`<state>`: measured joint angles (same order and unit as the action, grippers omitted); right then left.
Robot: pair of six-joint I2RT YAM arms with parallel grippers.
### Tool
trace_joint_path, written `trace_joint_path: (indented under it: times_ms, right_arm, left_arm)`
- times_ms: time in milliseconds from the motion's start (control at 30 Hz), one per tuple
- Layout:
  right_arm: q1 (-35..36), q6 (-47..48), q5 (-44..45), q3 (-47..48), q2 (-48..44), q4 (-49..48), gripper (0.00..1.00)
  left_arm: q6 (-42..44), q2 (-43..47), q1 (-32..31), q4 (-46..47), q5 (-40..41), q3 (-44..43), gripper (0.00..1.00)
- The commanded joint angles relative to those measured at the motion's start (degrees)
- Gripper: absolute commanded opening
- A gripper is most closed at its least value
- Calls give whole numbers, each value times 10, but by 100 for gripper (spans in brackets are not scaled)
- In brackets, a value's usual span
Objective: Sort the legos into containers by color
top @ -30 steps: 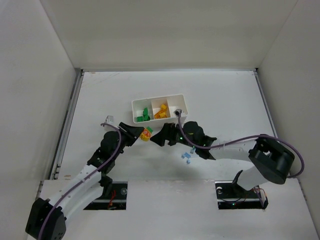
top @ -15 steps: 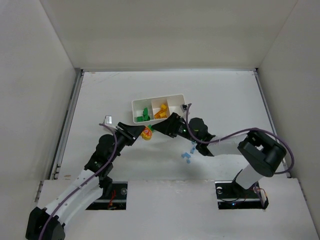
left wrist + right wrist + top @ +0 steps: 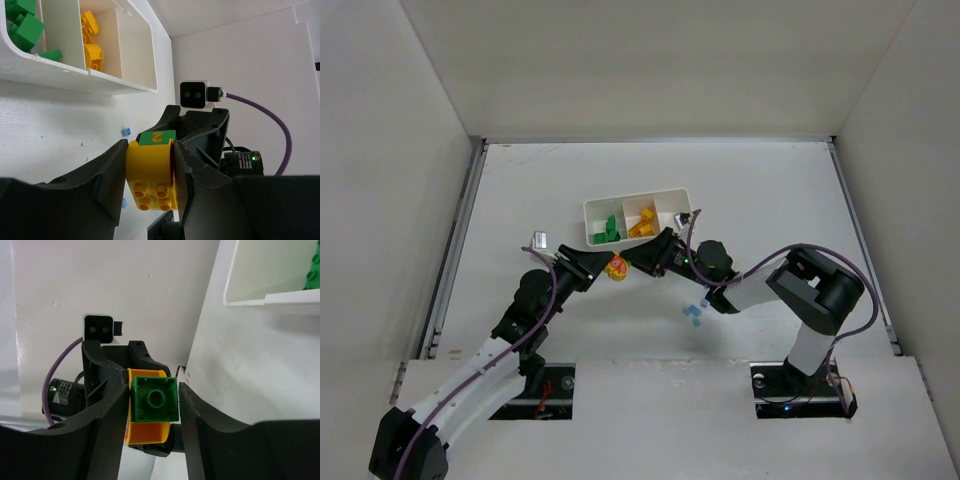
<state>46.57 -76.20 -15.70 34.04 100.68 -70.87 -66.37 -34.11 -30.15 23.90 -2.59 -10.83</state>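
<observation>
Next, my left gripper carries the yellow brick [image 3: 150, 170] outward and releases it over the tray's middle section [image 3: 101, 39], which lies outward of the gripper and holds yellow bricks.
A joined cluster of legos [image 3: 616, 267] hangs just in front of the white three-compartment containers tray [image 3: 588, 222]. My left gripper [image 3: 605, 265] is shut on its yellow brick [image 3: 150, 170]. The green brick [image 3: 157, 137] marked "2" sticks out of the yellow one, and my right gripper [image 3: 632, 262] comes from the right, its jaws closed against that green brick [image 3: 154, 399]. In the tray, green bricks [image 3: 25, 30] lie in the left compartment and yellow ones [image 3: 92, 50] in the middle.
A few small pale blue bricks [image 3: 695, 312] lie on the table under my right arm; one [image 3: 126, 132] shows beside the cluster. White walls close in the table on the left, right and far sides.
My right gripper moved left up to the cluster and its jaws closed in on the green brick. The left gripper kept its hold on the yellow brick.
</observation>
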Motion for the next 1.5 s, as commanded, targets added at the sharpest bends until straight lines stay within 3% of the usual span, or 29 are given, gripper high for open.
trace_joint_path:
  times_ms: [0,200,600,833,967,1100,1167,1367,1467]
  right_arm:
    - [-7,-21,-7,1,1,-95,48]
    - [-22,-18,-1,-13,-15,-93,40]
    - [-61,26,-1,-22,-56,-43,39]
    - [-51,132,30,73,-64,144,39]
    - [-30,222,92,163,-46,290,40]
    - [-18,278,132,240,-15,371,42]
    - [-13,291,143,270,1,395,45]
    - [-11,298,157,322,36,423,72]
    - [-11,298,158,321,28,423,75]
  left_arm:
    - [-7,3,-1,40,-3,1,10]
    - [-5,5,4,37,-7,5,10]
    - [0,32,46,18,-42,3,9]
    - [23,23,97,4,-67,-29,9]
    - [47,24,121,-6,-64,-54,10]
    - [67,11,138,-20,-61,-72,10]
    - [73,5,142,-22,-61,-75,10]
    - [82,2,152,-22,-58,-78,10]
    - [88,-5,154,-21,-54,-84,10]
